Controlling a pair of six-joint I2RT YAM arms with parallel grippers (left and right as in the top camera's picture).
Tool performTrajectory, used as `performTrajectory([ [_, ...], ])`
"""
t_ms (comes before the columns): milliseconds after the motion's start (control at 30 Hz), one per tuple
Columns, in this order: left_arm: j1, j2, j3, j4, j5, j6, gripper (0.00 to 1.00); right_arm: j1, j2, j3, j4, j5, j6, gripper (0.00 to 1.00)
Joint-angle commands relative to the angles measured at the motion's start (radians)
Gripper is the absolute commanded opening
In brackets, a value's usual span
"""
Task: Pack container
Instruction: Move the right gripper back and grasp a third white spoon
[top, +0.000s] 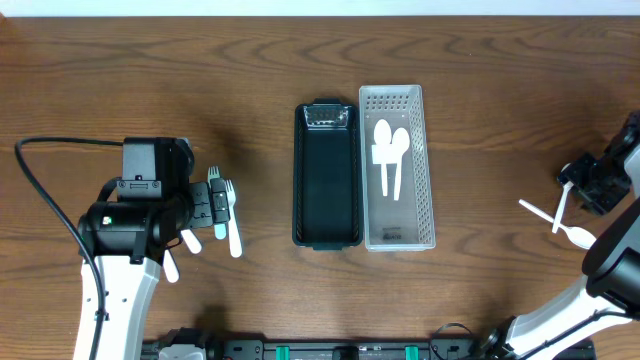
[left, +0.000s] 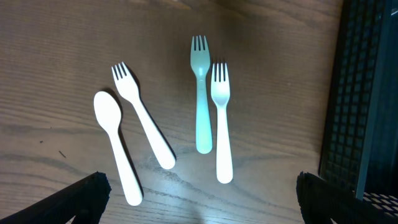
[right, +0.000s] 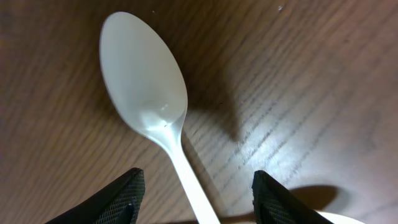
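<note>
The handle already runs between its open fingers, so I will move my right gripper down toward the white spoon's bowl next, to close on the neck.
A black tray (top: 325, 230) and a white perforated bin (top: 428, 170) stand side by side at mid table; two white spoons (top: 390, 150) lie in the bin. My left gripper (left: 199, 205) is open above a white spoon (left: 115, 143), a white fork (left: 143, 121), a teal fork (left: 201, 93) and a second white fork (left: 222, 124) on the wood, with none held. In the overhead view it (top: 213, 205) hovers over them. My right gripper (right: 196, 193) is open, low over a white spoon (right: 149, 93) whose handle runs between the fingers.
The black tray's ribbed wall (left: 364, 93) shows at the right of the left wrist view. Two crossed white spoons (top: 560, 218) lie near my right gripper (top: 590, 185) at the table's right edge. A black cable (top: 40, 190) loops by the left arm.
</note>
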Motion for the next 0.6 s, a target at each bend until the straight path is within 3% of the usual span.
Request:
performTrajectory([
  [0, 0.004, 0.002, 0.020, -0.002, -0.001, -0.010, 0.98, -0.002, 0.038, -0.004, 0.007, -0.005, -0.019, 0.59],
  [300, 0.005, 0.002, 0.020, -0.002, -0.001, -0.009, 0.98, 0.005, 0.069, -0.004, 0.014, -0.005, -0.027, 0.58],
  [400, 0.004, 0.002, 0.020, -0.002, -0.001, -0.010, 0.98, 0.005, 0.069, -0.004, 0.014, -0.016, -0.026, 0.37],
  [567, 0.004, 0.002, 0.020, -0.002, -0.001, -0.010, 0.98, 0.005, 0.069, -0.004, 0.013, -0.027, -0.026, 0.14],
])
